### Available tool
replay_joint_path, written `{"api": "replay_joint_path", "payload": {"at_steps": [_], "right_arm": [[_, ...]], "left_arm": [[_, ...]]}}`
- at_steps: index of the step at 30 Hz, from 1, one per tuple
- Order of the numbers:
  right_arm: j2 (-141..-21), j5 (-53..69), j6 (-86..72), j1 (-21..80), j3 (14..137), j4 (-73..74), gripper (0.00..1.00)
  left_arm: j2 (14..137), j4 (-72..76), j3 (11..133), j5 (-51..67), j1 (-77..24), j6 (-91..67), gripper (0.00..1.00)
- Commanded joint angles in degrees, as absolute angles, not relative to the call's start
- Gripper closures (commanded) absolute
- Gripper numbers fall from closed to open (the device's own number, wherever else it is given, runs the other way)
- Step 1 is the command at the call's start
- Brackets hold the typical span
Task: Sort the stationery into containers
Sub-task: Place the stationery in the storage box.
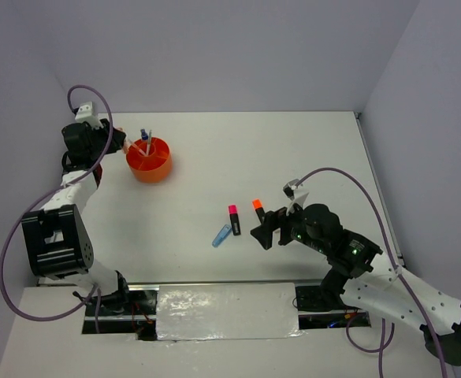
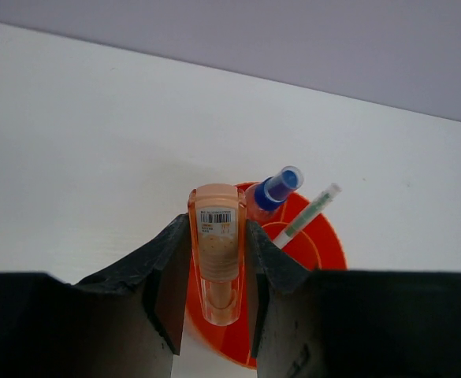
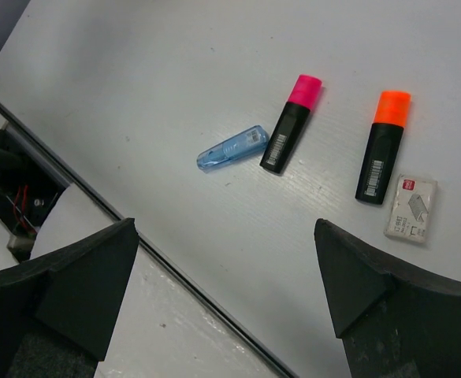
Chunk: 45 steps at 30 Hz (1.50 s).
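The bottle [image 2: 277,189] and pen occupy the far side of the cup, so next I will bring my left gripper down and bring the stick inside the cup's near rim [image 2: 224,337] to release it there.
My left gripper [image 1: 124,142] is shut on a short pale-orange translucent stick [image 2: 217,252] with a barcode label and holds it over the left rim of the round orange cup [image 1: 149,163]. In the left wrist view the cup [image 2: 325,248] holds a blue-capped bottle [image 2: 277,189] and a thin white-green pen [image 2: 305,216]. My right gripper [image 1: 265,233] is open and empty, above the table near a pink-tipped highlighter [image 3: 291,124], an orange-tipped highlighter [image 3: 383,147], a small blue item [image 3: 232,148] and a white eraser [image 3: 410,207].
The pink-tipped highlighter [image 1: 233,219], orange-tipped highlighter [image 1: 258,209] and blue item [image 1: 221,235] lie mid-table in the top view. A shiny strip [image 1: 226,311] runs along the near edge between the arm bases. Walls close in the back and right.
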<state>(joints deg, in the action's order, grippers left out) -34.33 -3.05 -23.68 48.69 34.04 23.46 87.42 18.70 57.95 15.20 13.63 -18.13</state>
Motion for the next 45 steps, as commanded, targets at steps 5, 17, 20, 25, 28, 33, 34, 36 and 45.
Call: {"api": "replay_joint_path", "payload": {"at_steps": [5,17,20,25,28,33,34,36,45], "right_arm": [[-35.33,-1.58,-21.45,48.34,34.54,21.27,0.00],[-35.42,-0.88,-21.18,48.43,35.86,22.15,0.00],[-35.68,-0.35,-21.45,48.25,35.68,21.62,0.00],[-36.12,-0.26,-21.71,48.34,35.51,21.44,0.00],[-35.86,-0.26,-21.62,48.43,35.60,21.71,0.00],[-35.95,-0.26,-21.80,48.43,35.77,21.62,0.00],[-35.86,-0.26,-21.97,48.43,35.77,21.62,0.00],[-35.86,1.05,-22.15,48.43,35.68,21.45,0.00],[-34.72,1.06,-22.06,48.43,35.68,22.24,0.00]], "left_arm": [[89.82,31.46,56.95,28.21,14.06,-20.91,0.95],[90.62,34.01,53.27,24.26,15.38,-22.50,0.94],[90.61,33.75,53.00,23.82,15.64,-22.24,0.93],[92.28,34.71,52.91,24.52,15.64,-23.20,0.93],[92.64,35.33,53.26,24.87,15.65,-23.73,0.91],[93.51,35.42,52.65,24.26,15.65,-23.91,0.89],[93.69,35.68,52.56,24.26,15.64,-23.99,0.88],[94.13,35.33,52.73,24.08,15.73,-24.08,0.87],[94.83,34.02,51.86,22.32,15.65,-23.11,0.84]]}}
